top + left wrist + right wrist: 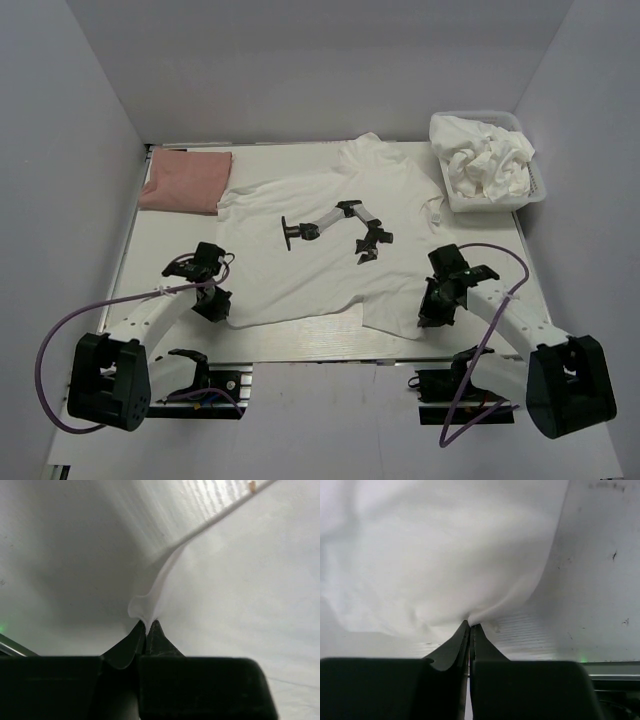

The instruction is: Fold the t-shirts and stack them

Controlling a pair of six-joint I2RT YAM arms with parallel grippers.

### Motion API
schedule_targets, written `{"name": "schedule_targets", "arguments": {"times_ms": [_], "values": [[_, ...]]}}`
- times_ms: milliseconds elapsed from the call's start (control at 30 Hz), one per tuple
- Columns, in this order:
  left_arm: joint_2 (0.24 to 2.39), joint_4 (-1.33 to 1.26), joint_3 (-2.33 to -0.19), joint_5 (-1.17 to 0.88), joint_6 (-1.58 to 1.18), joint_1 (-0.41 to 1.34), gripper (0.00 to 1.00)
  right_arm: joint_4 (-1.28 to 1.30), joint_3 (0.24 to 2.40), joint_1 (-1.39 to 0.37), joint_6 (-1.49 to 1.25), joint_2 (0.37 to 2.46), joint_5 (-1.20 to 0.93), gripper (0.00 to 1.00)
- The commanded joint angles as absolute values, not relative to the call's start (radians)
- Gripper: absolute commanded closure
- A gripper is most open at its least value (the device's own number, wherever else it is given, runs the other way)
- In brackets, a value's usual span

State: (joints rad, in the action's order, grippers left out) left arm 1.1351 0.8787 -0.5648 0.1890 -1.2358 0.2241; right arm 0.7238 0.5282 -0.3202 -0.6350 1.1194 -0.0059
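Note:
Next, my left gripper lifts the white t-shirt's pinched corner outward onto that t-shirt's side edge short of the pink t-shirt and releases, as that side edge lies flat.
A white t-shirt with a black robot-arm print lies spread on the table, collar at the right side. My left gripper is shut on its near left hem corner; the wrist view shows the cloth pinched between the fingertips. My right gripper is shut on the near sleeve, with the cloth bunched at the tips. A folded pink t-shirt lies at the far left.
A white basket at the far right holds several crumpled white shirts. White walls close in the table on the left, right and far sides. Purple cables loop beside both arm bases.

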Motion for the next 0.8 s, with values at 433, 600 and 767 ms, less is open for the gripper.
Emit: {"name": "schedule_targets", "arguments": {"times_ms": [433,600,767], "values": [[1.324,0.956,-0.902,0.209,-1.21,0.198,1.0,0.664,1.044,-0.259,-0.58,1.267,-0.02,1.0],[1.388,0.953,-0.992,0.189,-1.238,0.152,1.0,0.627,1.161,-0.218,-0.545,1.359,-0.014,1.0],[1.5,0.953,-1.043,0.169,-1.238,0.132,1.0,0.594,1.238,-0.195,-0.549,1.456,-0.043,1.0]]}}
